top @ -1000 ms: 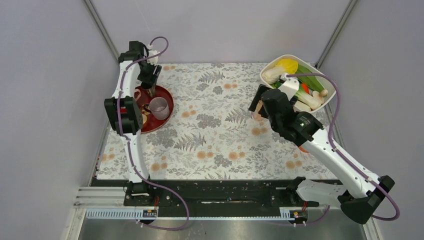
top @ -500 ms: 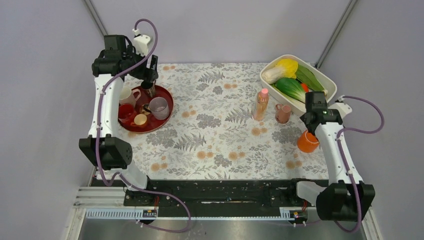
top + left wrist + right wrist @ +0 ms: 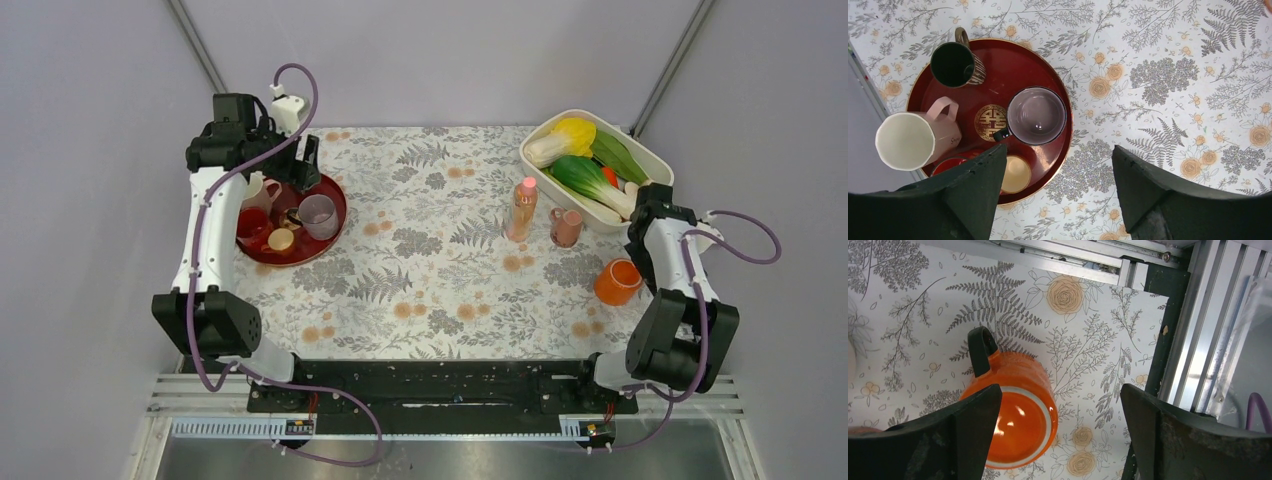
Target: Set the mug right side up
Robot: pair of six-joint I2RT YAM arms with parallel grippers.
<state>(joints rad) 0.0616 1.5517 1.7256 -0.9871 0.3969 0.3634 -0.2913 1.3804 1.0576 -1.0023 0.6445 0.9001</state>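
The orange mug's base faces up, so I should lower my right gripper next, left in the top view and turning, onto the orange mug's dark handle (image 3: 980, 351), which is free.
The pale pink mug (image 3: 905, 140) stands on the left part of the red tray (image 3: 1013, 65), mouth up, whitish inside showing, handle toward the tray's middle. It also shows in the top view (image 3: 256, 192). My left gripper (image 3: 1058, 155) hangs open and empty high above the tray's right edge, apart from the mug; in the top view it (image 3: 305, 165) is over the tray's far side. My right gripper (image 3: 1060, 390) is open and empty above an orange mug (image 3: 1013, 415) at the table's right edge.
The tray also holds a dark mug (image 3: 953, 64), a greyish-mauve mug (image 3: 1037, 116), a small yellow cup (image 3: 1015, 174) and a glossy red mug (image 3: 948, 165). A pink bottle (image 3: 521, 210) and small pink cup (image 3: 566, 227) stand near a white basin (image 3: 575, 113) of vegetables.
My right arm has swung from beside the bottle back to the table's right edge, over the orange mug. My left arm has risen over the tray's far side, uncovering the pink mug.
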